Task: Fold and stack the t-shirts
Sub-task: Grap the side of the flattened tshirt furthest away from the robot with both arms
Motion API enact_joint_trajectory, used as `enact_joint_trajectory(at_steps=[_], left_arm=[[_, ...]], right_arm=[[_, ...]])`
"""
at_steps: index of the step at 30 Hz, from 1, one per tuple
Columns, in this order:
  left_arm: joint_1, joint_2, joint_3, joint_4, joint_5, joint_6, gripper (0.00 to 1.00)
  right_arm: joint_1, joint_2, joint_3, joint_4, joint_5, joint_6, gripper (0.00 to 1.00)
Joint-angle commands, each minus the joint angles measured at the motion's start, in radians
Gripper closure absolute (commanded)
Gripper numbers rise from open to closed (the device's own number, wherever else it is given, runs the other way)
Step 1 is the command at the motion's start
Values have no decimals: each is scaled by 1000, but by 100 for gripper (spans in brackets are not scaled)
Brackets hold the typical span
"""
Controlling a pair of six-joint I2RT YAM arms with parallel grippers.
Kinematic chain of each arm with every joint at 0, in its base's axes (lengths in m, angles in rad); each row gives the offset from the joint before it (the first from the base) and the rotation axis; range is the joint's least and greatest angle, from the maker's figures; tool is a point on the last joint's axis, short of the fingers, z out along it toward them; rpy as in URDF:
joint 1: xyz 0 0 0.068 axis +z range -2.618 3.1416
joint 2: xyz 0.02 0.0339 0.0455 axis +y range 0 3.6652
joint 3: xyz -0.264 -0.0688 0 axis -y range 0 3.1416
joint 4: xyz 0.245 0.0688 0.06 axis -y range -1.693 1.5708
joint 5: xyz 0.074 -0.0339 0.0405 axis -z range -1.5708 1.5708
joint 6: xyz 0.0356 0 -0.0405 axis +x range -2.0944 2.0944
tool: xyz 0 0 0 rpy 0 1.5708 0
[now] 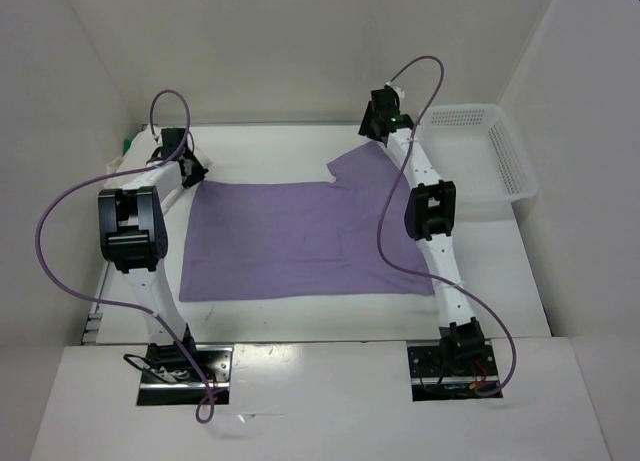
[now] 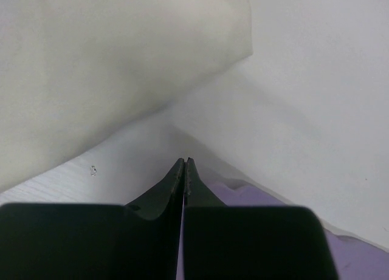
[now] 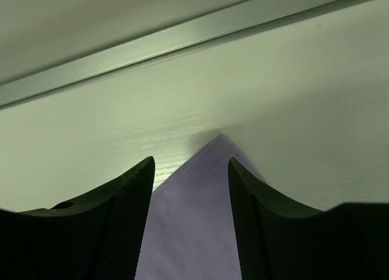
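Note:
Next, my right gripper sinks down onto the pointed sleeve corner (image 1: 375, 143) (image 3: 213, 153) near the basket and closes there, since that cloth lies just below its open fingers.
The lavender t-shirt (image 1: 300, 241) lies spread flat across the middle of the table, with one sleeve pointing to the far right. My left gripper (image 1: 194, 175) is at the shirt's far left corner. Its jaws are shut (image 2: 185, 161), with a thin strip of lavender cloth (image 2: 358, 256) showing between them. My right gripper (image 1: 376, 137) sits over the tip of the far right sleeve. It is open (image 3: 190, 161), and the pointed lavender sleeve corner (image 3: 194, 231) lies on the table between the fingers, untouched. A small bit of green (image 1: 127, 141) shows at the table's far left edge.
A white perforated basket (image 1: 520, 161) stands at the far right of the table. White walls close in the back and both sides. A pale cream surface (image 2: 91, 67) fills the upper left of the left wrist view; cloth or wall, I cannot tell.

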Motion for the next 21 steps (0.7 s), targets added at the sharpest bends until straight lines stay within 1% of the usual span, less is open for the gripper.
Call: enact_joint_trajectory(at_steps=[1, 3, 4, 15, 18, 19, 20, 21], left_arm=[[-1, -44, -6, 31, 17, -4, 100], [-1, -44, -6, 22, 17, -4, 100], [-1, -44, -6, 22, 27, -4, 100], [-1, -44, 3, 22, 49, -13, 100], [-1, -44, 3, 22, 58, -13, 100], [-1, -44, 3, 22, 58, -13, 100], [-1, -44, 3, 22, 58, -13, 100], [-1, -44, 3, 22, 58, -13, 100]], right_arm=[[0, 94, 222, -147, 117, -48, 42], [-1, 94, 179, -110, 117, -48, 41], [-1, 103, 189, -96, 103, -63, 39], [-1, 180, 211, -65, 75, -73, 39], [-10, 180, 211, -56, 51, -64, 47], [-10, 180, 220, -56, 51, -64, 52], [-19, 180, 220, -56, 42, -64, 63], [-19, 180, 220, -56, 42, -64, 67]])
